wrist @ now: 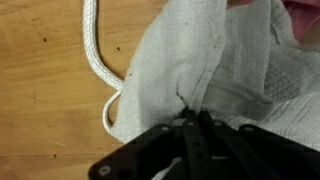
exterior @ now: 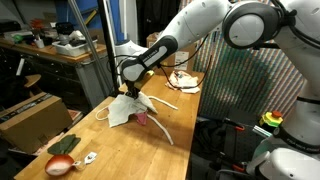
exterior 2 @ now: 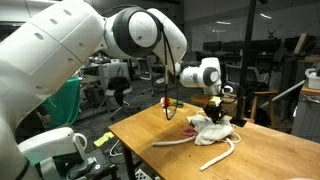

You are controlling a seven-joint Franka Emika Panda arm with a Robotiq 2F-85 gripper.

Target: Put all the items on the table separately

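I should lift my gripper up next and move it over the bare tabletop beyond the rope to release the fold, because the cloth lies over the rope and the pink item.
A white cloth (wrist: 220,70) lies bunched on the wooden table; it shows in both exterior views (exterior: 122,108) (exterior 2: 213,130). My gripper (wrist: 190,118) is shut on a fold of this cloth, pinching it from above (exterior: 130,88) (exterior 2: 214,108). A white rope (wrist: 95,50) lies on the table and runs under the cloth's edge; it trails out past the cloth (exterior: 160,110) (exterior 2: 215,158). A pink item (wrist: 305,15) peeks from under the cloth (exterior: 143,117) (exterior 2: 193,124).
A red round object (exterior: 61,165) and a small white item (exterior: 88,158) lie at the table's near corner, with green pieces (exterior: 67,142) beside them. A cardboard box (exterior: 35,112) stands next to the table. The table edge (exterior 2: 130,140) is near the rope.
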